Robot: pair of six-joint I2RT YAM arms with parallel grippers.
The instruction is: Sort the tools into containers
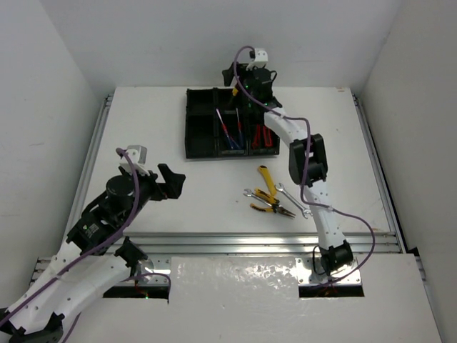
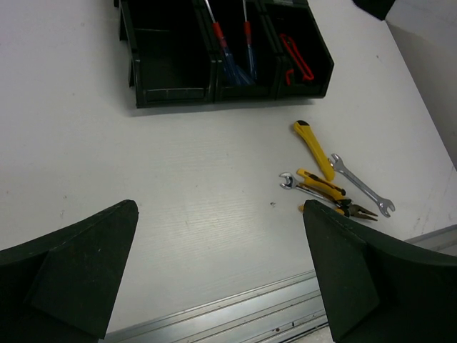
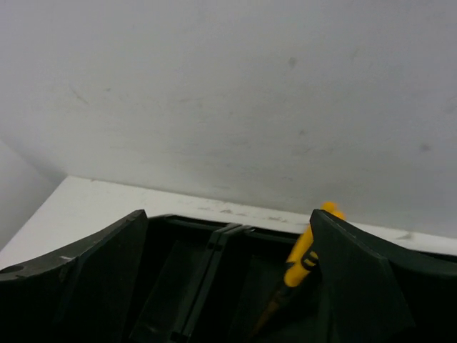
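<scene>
Next, the right gripper moves back from the tray (image 1: 200, 136) and goes down onto the near yellow handle of the pliers (image 1: 272, 208). Its end sticks out clear of the wrench.
The black organiser tray (image 1: 200, 136) stands at the back centre of the table. Blue and red screwdrivers (image 1: 230, 133) lie in its front middle compartment and red-handled cutters (image 1: 263, 136) in its front right one. My right gripper (image 1: 240, 87) hangs open over the tray's back row. In the right wrist view a yellow-handled tool (image 3: 303, 259) leans nose-down into a compartment beside my right finger (image 3: 357, 286); the fingers are spread wide and do not grip it. Yellow pliers (image 1: 272, 208), a yellow utility knife (image 1: 265, 178) and silver wrenches (image 1: 293, 201) lie on the table. My left gripper (image 1: 171, 181) is open and empty.
In the left wrist view the tray (image 2: 171, 93) is at the far top and the loose tools, pliers (image 2: 325, 187) and wrench (image 2: 361, 184), lie at the right. An aluminium rail (image 1: 250, 239) runs along the table's near edge. White walls enclose the sides and back.
</scene>
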